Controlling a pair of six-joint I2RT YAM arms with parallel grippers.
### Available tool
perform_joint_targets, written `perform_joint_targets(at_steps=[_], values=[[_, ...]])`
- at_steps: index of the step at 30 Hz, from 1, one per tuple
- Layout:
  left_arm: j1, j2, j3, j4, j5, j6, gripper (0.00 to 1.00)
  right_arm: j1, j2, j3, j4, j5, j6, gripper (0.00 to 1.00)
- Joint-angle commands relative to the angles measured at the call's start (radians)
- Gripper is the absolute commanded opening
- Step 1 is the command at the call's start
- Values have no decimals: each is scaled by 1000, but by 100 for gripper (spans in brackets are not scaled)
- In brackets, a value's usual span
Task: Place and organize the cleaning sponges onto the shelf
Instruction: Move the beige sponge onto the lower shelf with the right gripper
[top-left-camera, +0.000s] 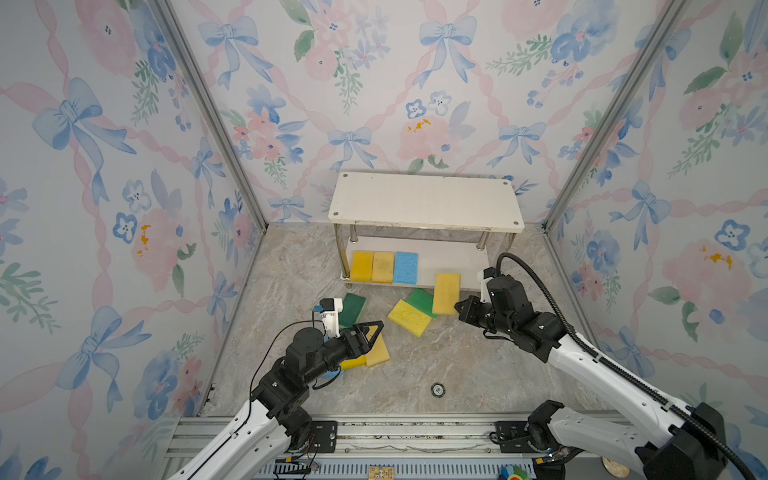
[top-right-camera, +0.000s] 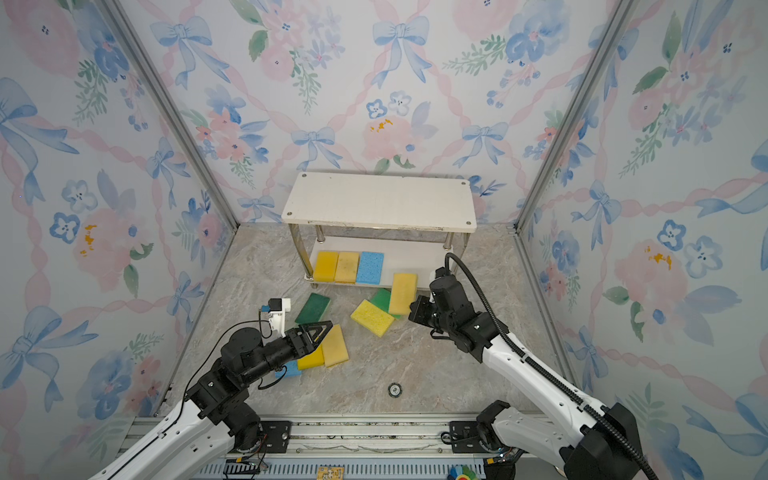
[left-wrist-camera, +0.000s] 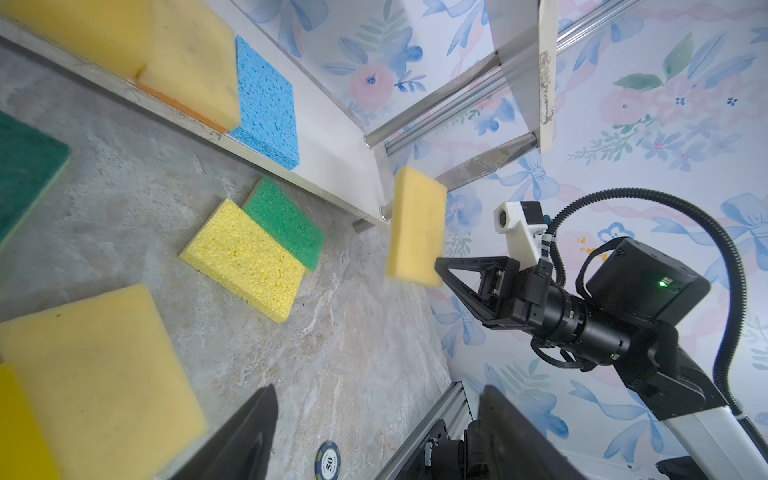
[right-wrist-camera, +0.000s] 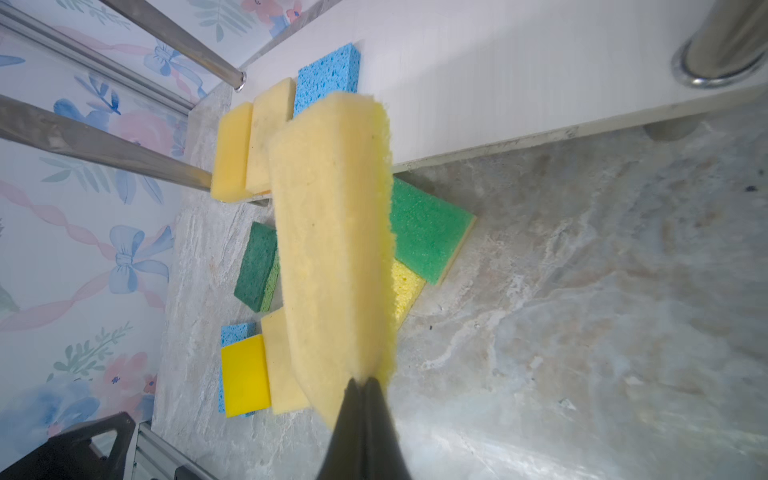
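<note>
The bare board beside the blue sponge lies outward of my right gripper, so my right gripper should move outward and down and release the sponge there.
The shelf (top-left-camera: 424, 199) stands at the back; its lower board holds a yellow, a tan and a blue sponge (top-left-camera: 405, 268) side by side. My right gripper (right-wrist-camera: 365, 380) is shut on the end of a pale yellow sponge (top-left-camera: 446, 293), held up in front of the lower board's bare right part. My left gripper (left-wrist-camera: 378, 399) is open and holds nothing, high above a tan sponge (top-left-camera: 379, 353) that lies beside a bright yellow one (top-right-camera: 311, 358) and a blue one (top-right-camera: 291, 369). A dark green scourer (top-left-camera: 352, 309), a porous yellow sponge (top-left-camera: 409, 318) and a green one (top-left-camera: 422, 300) lie on the floor.
A small round chip (top-left-camera: 437, 390) lies on the marble floor near the front. Flowered walls close in the left, right and back. A metal rail (top-left-camera: 374, 432) runs along the front edge. The shelf's chrome legs (top-left-camera: 341, 253) stand at its corners.
</note>
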Motion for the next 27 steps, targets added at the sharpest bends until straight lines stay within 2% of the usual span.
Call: perform_joint_targets(at_steps=[1,5,15,27], values=[[20,-31,-29,-55,14,-15,79,-37,63,35,94,30,-67,0],[29,-58,-27,-78,11,-21,80,-70,167,69,186,12,-95,0],[32,-136,-10,-193,-6,-16,82,-73,396,164,344,-14,-96,0],[38,-194,-11,-255,-20,-16,84,-98,566,265,334,-74,-113,0]])
